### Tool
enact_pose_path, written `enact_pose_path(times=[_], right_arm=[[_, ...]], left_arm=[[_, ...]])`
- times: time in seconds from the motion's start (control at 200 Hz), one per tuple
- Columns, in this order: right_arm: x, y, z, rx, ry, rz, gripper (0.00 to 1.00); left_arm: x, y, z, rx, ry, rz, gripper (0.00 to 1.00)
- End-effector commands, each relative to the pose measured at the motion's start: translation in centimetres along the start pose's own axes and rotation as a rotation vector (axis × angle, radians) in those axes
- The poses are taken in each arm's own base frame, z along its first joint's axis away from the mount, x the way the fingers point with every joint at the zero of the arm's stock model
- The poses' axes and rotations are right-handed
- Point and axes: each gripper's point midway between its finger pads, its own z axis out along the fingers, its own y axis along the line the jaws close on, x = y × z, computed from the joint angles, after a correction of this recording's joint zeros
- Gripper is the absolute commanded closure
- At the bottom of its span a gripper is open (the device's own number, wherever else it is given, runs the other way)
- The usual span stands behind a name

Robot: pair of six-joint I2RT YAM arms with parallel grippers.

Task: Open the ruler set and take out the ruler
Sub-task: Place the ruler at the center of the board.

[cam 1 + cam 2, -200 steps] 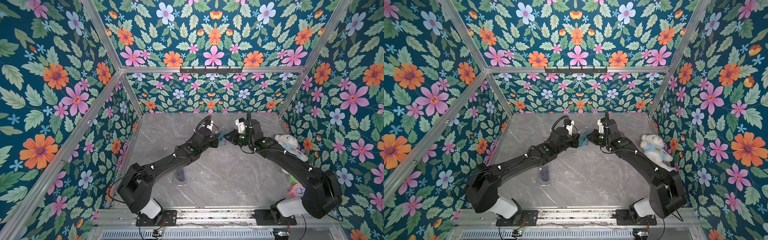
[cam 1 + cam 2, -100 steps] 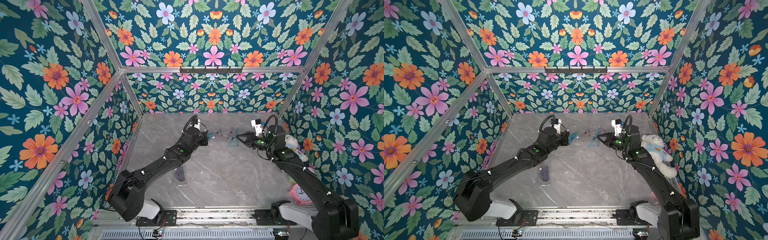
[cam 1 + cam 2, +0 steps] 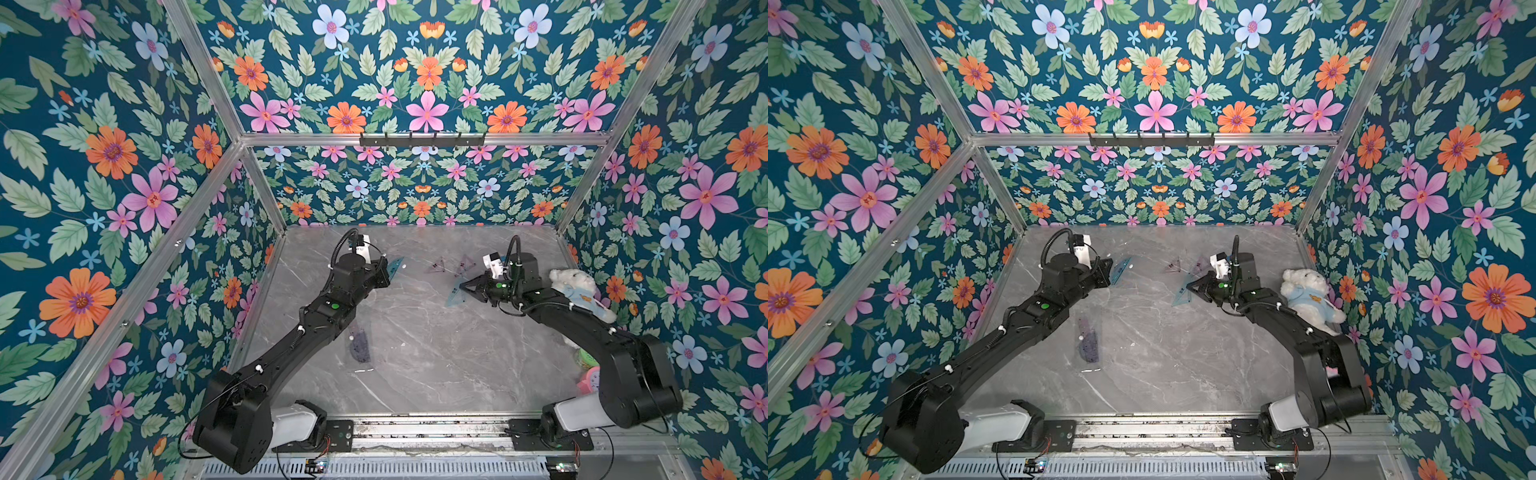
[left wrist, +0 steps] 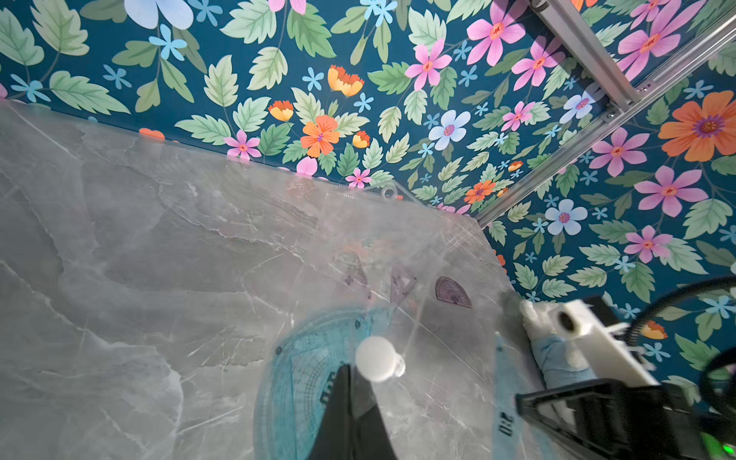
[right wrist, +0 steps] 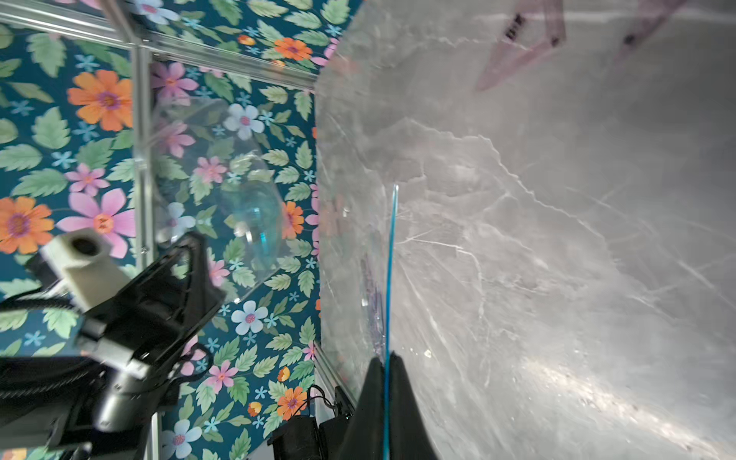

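Observation:
The blue triangular ruler [image 3: 456,294] hangs outside the pouch, so my right gripper should next move down toward the bare marble beside the pink triangular rulers to release it.
The ruler set [image 4: 358,259] is a clear pouch with a white snap button and a blue protractor [image 4: 302,382] inside. My left gripper [image 4: 350,370] is shut on it and holds it above the table; both top views show this grip [image 3: 388,272] [image 3: 1111,270]. My right gripper [image 5: 385,360] is shut on a blue triangular ruler [image 5: 392,259], seen edge-on in the right wrist view. In both top views that ruler [image 3: 456,294] [image 3: 1182,296] hangs outside the pouch, to the right of it, at the right gripper's tips [image 3: 463,289].
Two pink triangular rulers [image 3: 439,264] [image 3: 464,264] lie on the marble table between the arms. A purple protractor in clear plastic [image 3: 359,343] lies under the left arm. A white teddy bear [image 3: 579,291] and a pink clock [image 3: 592,380] sit along the right wall.
The two grippers were close together mid-table and have drawn apart. The left moved left with the pouch, the right moved right with the blue ruler, now outside the pouch.

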Motion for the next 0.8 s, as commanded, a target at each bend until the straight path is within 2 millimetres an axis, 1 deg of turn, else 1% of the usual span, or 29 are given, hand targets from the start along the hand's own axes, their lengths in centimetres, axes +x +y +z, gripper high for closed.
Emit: enact_pose_path(times=[0.0, 0.025, 0.035, 0.05, 0.135, 0.26, 0.395, 0.555, 0.635, 0.795], right_arm=[[-1.4, -0.4, 2.7, 0.004, -0.027, 0.070, 1.00], [-1.7, -0.5, 3.2, 0.017, -0.028, 0.077, 1.00], [-1.6, -1.4, 3.9, 0.038, -0.017, 0.095, 1.00], [-1.7, -1.8, 4.4, 0.052, -0.012, 0.102, 1.00], [-2.3, -3.0, 6.3, 0.093, -0.013, 0.111, 1.00], [-3.8, -3.9, 7.8, 0.088, -0.055, 0.149, 1.00], [-4.8, -5.1, 9.5, 0.071, -0.074, 0.195, 1.00], [-5.4, -6.1, 10.8, 0.032, -0.098, 0.238, 0.98], [-5.4, -6.7, 11.0, 0.041, -0.108, 0.244, 0.96], [-5.3, -7.5, 11.6, 0.043, -0.101, 0.257, 0.95]], left_arm=[[-0.6, -0.8, -0.1, 0.048, -0.021, 0.008, 1.00], [-0.5, -0.9, -0.1, 0.053, -0.017, 0.006, 1.00], [-0.5, -1.0, -0.1, 0.056, -0.015, 0.005, 1.00], [-0.4, -1.0, 0.0, 0.059, -0.013, 0.005, 1.00], [-0.1, -1.3, 0.1, 0.078, -0.002, 0.001, 1.00], [-0.1, -1.4, 0.0, 0.083, 0.003, 0.006, 1.00], [0.0, -1.0, -0.2, 0.066, -0.006, 0.008, 1.00], [0.2, -0.8, -0.3, 0.064, -0.001, 0.011, 1.00], [0.1, -0.8, -0.4, 0.060, -0.005, 0.014, 1.00], [0.1, -0.6, -0.5, 0.048, -0.008, 0.027, 1.00]])
